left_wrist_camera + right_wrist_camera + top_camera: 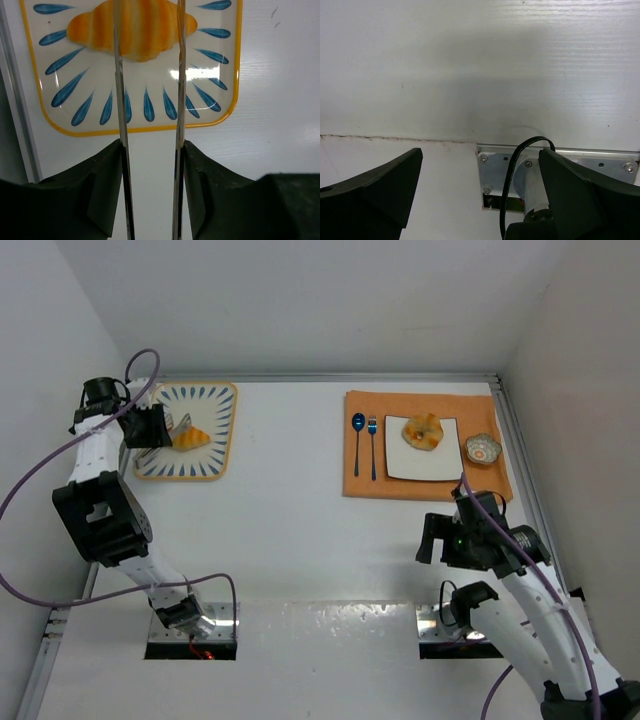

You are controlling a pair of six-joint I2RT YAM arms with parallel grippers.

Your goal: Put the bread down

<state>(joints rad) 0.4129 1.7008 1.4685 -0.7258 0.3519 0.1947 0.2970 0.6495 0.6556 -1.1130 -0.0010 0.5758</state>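
My left gripper moves down toward the plate next, then closes the open metal tongs around the croissant's middle.
The croissant-like bread lies on a square plate with blue petals and a yellow rim at the far left. My left gripper hovers at it, holding metal tongs, their two thin arms apart. In the left wrist view the tongs' arms cross over the croissant, which reaches past both of them, on the plate. The round knotted bun sits on a white square plate at the far right. My right gripper is open and empty near the table's front, fingers wide.
An orange placemat carries the white plate, a blue spoon, a blue fork and a small patterned bowl. Side walls close in left and right. The right arm's base mount and a black cable lie below the right gripper.
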